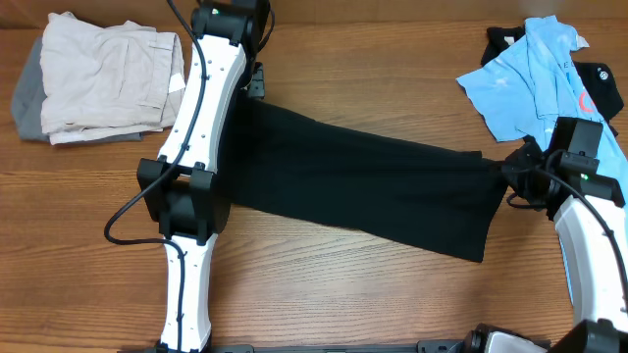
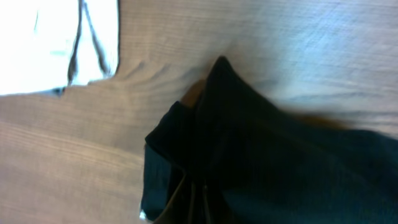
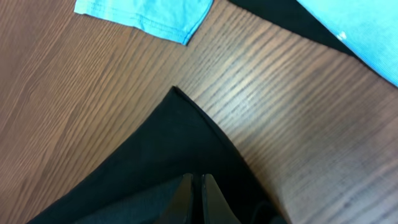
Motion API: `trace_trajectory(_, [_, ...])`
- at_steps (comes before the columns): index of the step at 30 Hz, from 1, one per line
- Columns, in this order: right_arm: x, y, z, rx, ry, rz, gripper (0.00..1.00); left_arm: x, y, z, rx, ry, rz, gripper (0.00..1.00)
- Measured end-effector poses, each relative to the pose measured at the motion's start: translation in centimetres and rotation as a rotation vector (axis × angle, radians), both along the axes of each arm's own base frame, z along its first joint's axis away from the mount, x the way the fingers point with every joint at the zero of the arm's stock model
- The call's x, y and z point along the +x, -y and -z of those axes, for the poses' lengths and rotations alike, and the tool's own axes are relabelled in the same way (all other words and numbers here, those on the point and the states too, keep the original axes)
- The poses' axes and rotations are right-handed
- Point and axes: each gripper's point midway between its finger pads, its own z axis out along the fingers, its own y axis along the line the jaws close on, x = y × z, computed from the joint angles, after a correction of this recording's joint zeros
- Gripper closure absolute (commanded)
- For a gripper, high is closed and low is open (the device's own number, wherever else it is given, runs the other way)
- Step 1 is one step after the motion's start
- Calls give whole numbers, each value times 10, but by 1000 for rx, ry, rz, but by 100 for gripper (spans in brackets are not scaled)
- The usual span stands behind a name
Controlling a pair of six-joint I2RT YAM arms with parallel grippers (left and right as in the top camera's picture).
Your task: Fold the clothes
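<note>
I should drag the shirt's held end back toward my base with my right gripper and release it on the open tabletop, clear of the blue polo (image 1: 535, 78).
A large black shirt (image 1: 363, 181) lies stretched across the middle of the wooden table, pulled taut between both arms. My left gripper (image 1: 253, 86) is shut on its left end, which bunches into a peak in the left wrist view (image 2: 249, 149). My right gripper (image 1: 510, 176) is shut on the shirt's right end, where a black corner shows ahead of the closed fingers (image 3: 200, 186). A light blue polo (image 1: 535, 78) lies crumpled at the far right and also shows in the right wrist view (image 3: 149, 15).
A folded beige garment (image 1: 108, 83) rests on a grey one (image 1: 27, 98) at the far left. A black item lies under the blue polo with red print (image 1: 599, 90) at the right edge.
</note>
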Motion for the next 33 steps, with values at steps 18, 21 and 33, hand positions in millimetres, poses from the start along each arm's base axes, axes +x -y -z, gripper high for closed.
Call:
trace_trajectory(18, [-69, -35, -66, 51, 90, -44, 96, -77, 6, -176, -214, 310, 32, 96])
trace_trajectory(21, [-86, -40, -70, 55, 79, -44, 93, -98, 5, -182, -232, 299, 42, 96])
trace_trajectory(33, [-146, -64, -52, 153, -120, -50, 75, -197, -10, -101, -200, -52, 37, 87])
